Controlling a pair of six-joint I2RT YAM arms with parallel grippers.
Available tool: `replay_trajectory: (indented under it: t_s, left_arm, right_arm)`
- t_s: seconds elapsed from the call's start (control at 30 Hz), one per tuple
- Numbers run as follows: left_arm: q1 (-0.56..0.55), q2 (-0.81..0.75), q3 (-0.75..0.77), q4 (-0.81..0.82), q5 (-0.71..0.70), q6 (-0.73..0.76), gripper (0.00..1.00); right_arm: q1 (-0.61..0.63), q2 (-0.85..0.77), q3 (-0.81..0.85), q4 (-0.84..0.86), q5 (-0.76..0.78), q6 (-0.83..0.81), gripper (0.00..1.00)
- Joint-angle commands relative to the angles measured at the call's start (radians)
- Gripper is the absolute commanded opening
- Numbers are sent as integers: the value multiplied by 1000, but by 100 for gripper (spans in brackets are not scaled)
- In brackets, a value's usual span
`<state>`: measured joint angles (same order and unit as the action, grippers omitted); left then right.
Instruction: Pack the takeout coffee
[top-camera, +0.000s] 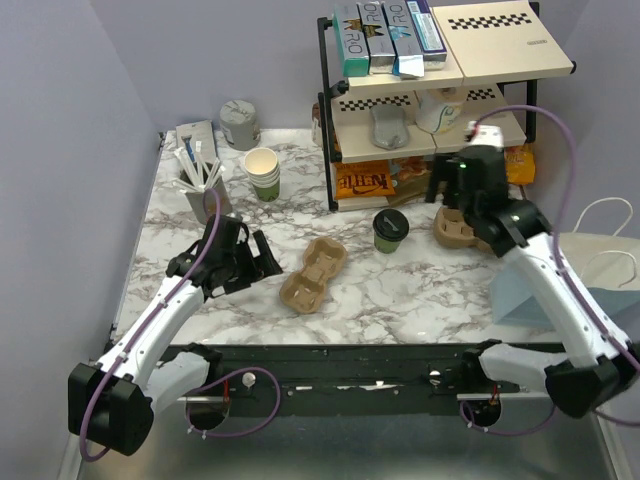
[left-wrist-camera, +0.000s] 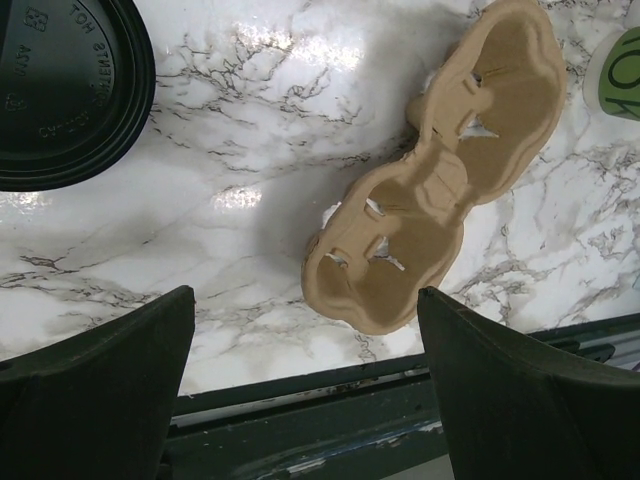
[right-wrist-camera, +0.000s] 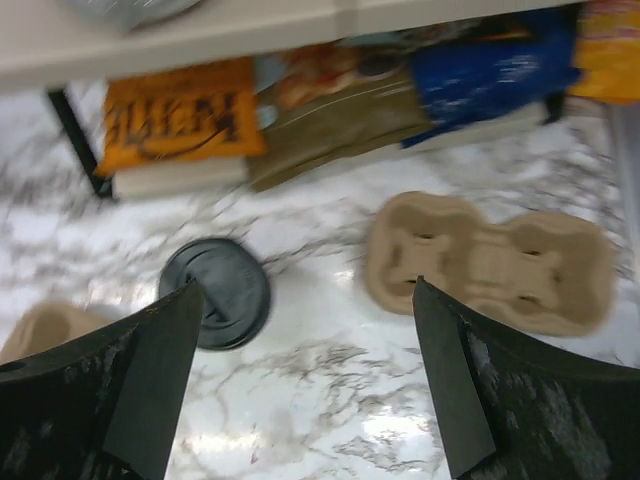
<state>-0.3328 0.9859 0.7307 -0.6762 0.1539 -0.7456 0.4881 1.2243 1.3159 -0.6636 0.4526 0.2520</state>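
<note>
I need to swing my right gripper back and to the right in the top view next, onto the bag's upper edge (top-camera: 513, 267), because that edge is beyond the second carrier.
The takeout coffee (top-camera: 390, 229), a green cup with a black lid, stands upright mid-table; the right wrist view shows its lid from above (right-wrist-camera: 215, 293). A two-cup cardboard carrier (top-camera: 313, 274) lies left of it and also shows in the left wrist view (left-wrist-camera: 450, 190). A second carrier (top-camera: 455, 230) lies to the right of the cup (right-wrist-camera: 490, 262). My right gripper (top-camera: 455, 205) hovers open and empty above the table between cup and second carrier (right-wrist-camera: 300, 380). My left gripper (top-camera: 262, 258) is open and empty, left of the first carrier (left-wrist-camera: 305, 390).
A second cup with a black lid (left-wrist-camera: 60, 90) stands left of the first carrier. A stack of lidless cups (top-camera: 263, 172) and a straw holder (top-camera: 200, 180) stand back left. A shelf rack (top-camera: 430, 100) with snack packets (right-wrist-camera: 180, 115) stands behind. A paper bag (top-camera: 600, 270) sits right.
</note>
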Motion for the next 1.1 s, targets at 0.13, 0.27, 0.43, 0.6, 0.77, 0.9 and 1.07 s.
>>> replay_trajectory:
  t_s: [0.13, 0.27, 0.43, 0.6, 0.77, 0.9, 1.07]
  left_arm:
    - [-26, 48, 131, 138, 131, 12, 99]
    - [-167, 120, 234, 260, 110, 15, 99]
    - [-259, 264, 332, 320, 114, 9, 99]
    - [-296, 381, 401, 340, 153, 12, 99]
    - [-298, 401, 388, 320, 133, 25, 99]
    - [-296, 402, 374, 297, 119, 34, 99]
    - [-298, 382, 349, 271, 93, 32, 99]
  right_arm:
    - [-204, -180, -72, -113, 80, 13, 97]
    - [-281, -253, -70, -129, 129, -2, 99]
    - [-483, -289, -53, -169, 74, -13, 100]
    - [-588, -290, -23, -258, 126, 81, 100]
    - [-591, -334, -117, -347, 65, 126, 98]
    - [-591, -351, -170, -349, -119, 86, 83]
    - [-592, -358, -152, -364, -149, 64, 35]
